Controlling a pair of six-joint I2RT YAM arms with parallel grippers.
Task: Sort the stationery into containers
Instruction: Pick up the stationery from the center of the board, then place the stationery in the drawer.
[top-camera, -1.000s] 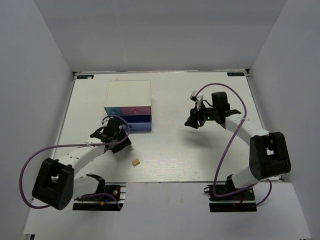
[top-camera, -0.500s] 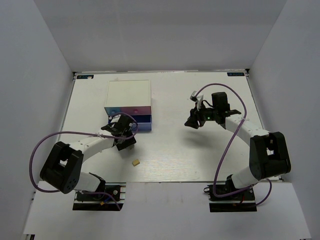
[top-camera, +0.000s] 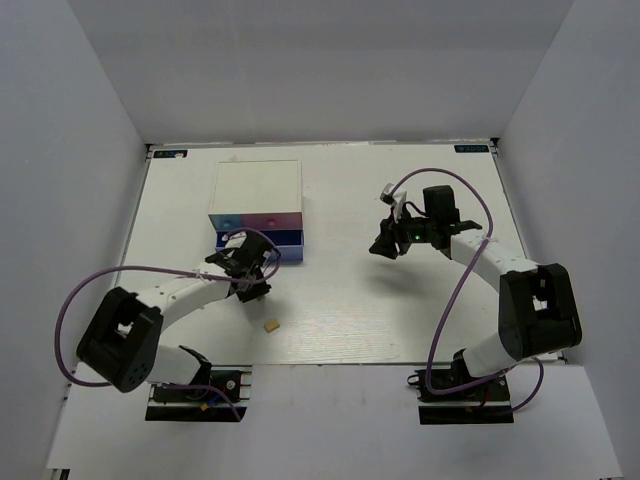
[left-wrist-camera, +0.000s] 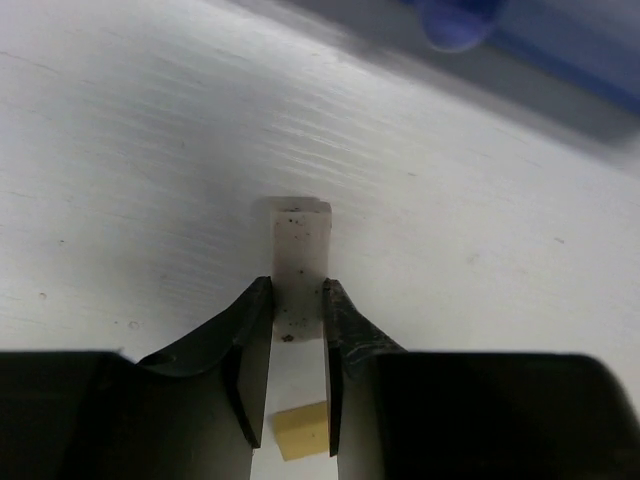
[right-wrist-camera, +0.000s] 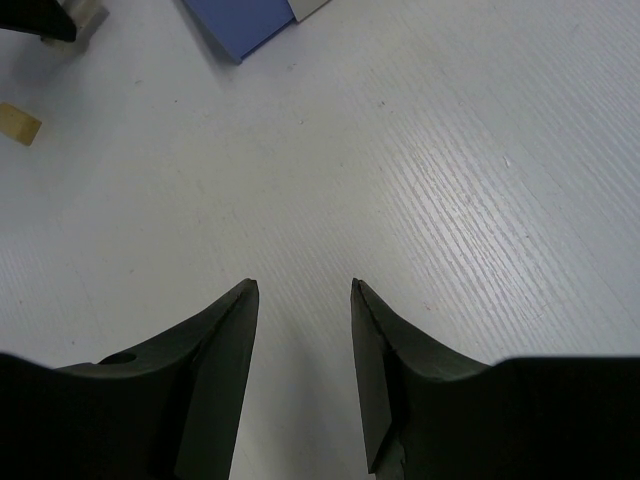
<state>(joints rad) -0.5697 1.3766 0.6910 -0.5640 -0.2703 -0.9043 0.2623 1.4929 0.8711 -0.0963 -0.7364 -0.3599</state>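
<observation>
The robot's left gripper will next carry the white eraser block above the front of the open blue drawer (top-camera: 286, 239), which lies outward, then move outward and let the block go inside.
My left gripper (left-wrist-camera: 298, 292) is shut on a white eraser block (left-wrist-camera: 299, 245) and holds it above the table, just in front of the blue drawer front (left-wrist-camera: 570, 45) and its knob (left-wrist-camera: 455, 15). A tan eraser block (left-wrist-camera: 301, 432) lies on the table below the fingers. In the top view the left gripper (top-camera: 250, 272) is near the front of the white-topped drawer box (top-camera: 257, 185), and the tan eraser (top-camera: 270, 325) lies nearer the front edge. My right gripper (top-camera: 383, 245) hovers open and empty (right-wrist-camera: 302, 290) over bare table. No highlighters are in view.
The blue drawer (top-camera: 272, 246) is pulled well open below the pink one (top-camera: 250, 220). In the right wrist view the blue drawer (right-wrist-camera: 245, 20) and tan eraser (right-wrist-camera: 18, 123) sit at the far left. White walls enclose the table on three sides.
My left gripper has moved right and up toward the drawer box front with the white eraser in it. The tan eraser and the right arm have not moved.
</observation>
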